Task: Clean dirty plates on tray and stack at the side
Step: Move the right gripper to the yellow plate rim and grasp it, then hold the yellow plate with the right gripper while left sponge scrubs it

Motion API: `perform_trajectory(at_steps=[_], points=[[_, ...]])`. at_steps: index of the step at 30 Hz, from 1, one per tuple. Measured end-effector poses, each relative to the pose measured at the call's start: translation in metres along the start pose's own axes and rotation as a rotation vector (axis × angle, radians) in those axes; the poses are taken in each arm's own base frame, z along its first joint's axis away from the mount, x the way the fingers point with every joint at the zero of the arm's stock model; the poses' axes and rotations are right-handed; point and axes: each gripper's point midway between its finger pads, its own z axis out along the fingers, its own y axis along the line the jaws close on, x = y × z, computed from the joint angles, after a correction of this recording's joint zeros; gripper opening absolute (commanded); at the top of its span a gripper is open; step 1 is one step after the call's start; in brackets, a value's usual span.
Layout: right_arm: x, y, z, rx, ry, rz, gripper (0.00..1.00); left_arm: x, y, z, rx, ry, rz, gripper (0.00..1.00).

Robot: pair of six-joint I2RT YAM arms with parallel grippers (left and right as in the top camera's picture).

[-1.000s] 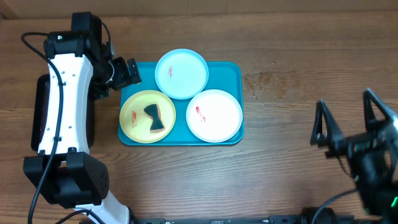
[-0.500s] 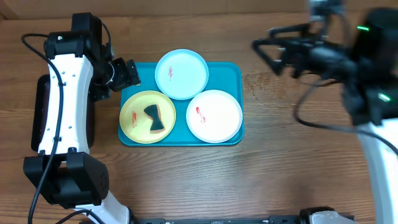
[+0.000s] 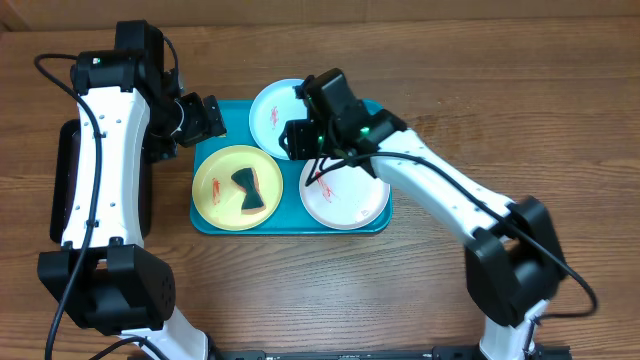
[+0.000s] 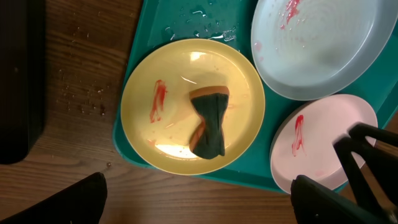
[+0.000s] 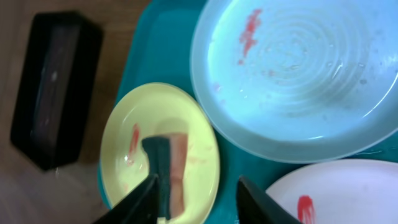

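Observation:
The yellow plate [image 4: 155, 137] still has red smears on it beside the sponge, so the left gripper should next go down toward the right in the overhead view, onto the sponge's narrow middle [image 4: 212, 123].
The turquoise tray [image 3: 375, 115] holds three plates, each with red smears: light blue [image 3: 272, 108], yellow [image 3: 218, 190] and white [image 3: 350, 195]. A dark sponge [image 3: 247, 190] with an orange side lies on the yellow plate [image 4: 155, 137]. My right gripper [image 3: 295, 140] hovers over the near edge of the light blue plate [image 5: 298, 81]. In its wrist view the right gripper [image 5: 199, 202] has its jaws apart, empty, above the yellow plate's rim and sponge [image 5: 165, 168]. My left gripper [image 3: 202, 118] stands wide open at the tray's far left corner, holding nothing.
A smaller black tray [image 3: 62, 190] lies on the table left of the turquoise one, partly under my left arm. Water droplets [image 3: 420, 135] spot the wood right of the tray, and more lie on the tray's back edge [image 4: 202, 18].
My right arm has swung from the table's right side to over the tray, and its jaws have narrowed. The left arm and the plates have not moved.

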Motion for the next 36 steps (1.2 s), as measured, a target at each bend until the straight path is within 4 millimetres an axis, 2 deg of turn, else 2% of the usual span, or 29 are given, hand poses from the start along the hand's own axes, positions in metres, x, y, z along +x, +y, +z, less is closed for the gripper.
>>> perform_trajectory(at_steps=[5,11,16,19,23,29,32,36], points=[[0.010,-0.010,0.032,0.026,0.020,0.006,0.40,0.000,0.000,0.000,0.000,0.000,0.000,0.97],[0.038,-0.008,0.061,0.042,0.082,-0.015,0.40,0.000,0.000,0.000,0.000,0.000,0.000,0.99],[0.053,-0.006,0.072,0.079,0.100,-0.041,0.40,0.002,0.000,0.000,-0.002,0.006,-0.001,1.00],[0.057,-0.009,0.076,0.104,0.102,-0.047,0.39,0.002,0.001,0.000,-0.003,0.008,0.000,0.90],[0.057,-0.015,0.076,0.130,0.101,-0.044,0.36,0.005,0.001,0.004,0.002,0.022,0.019,0.86],[0.066,-0.023,0.081,0.155,0.128,-0.039,0.36,0.021,-0.002,0.037,0.056,0.103,0.061,0.70],[0.068,-0.025,0.084,0.157,0.134,-0.037,0.31,0.033,-0.004,0.066,0.088,0.141,0.069,0.65],[0.070,-0.025,0.085,0.159,0.138,-0.037,0.22,0.052,-0.007,0.098,0.111,0.183,0.083,0.63]])
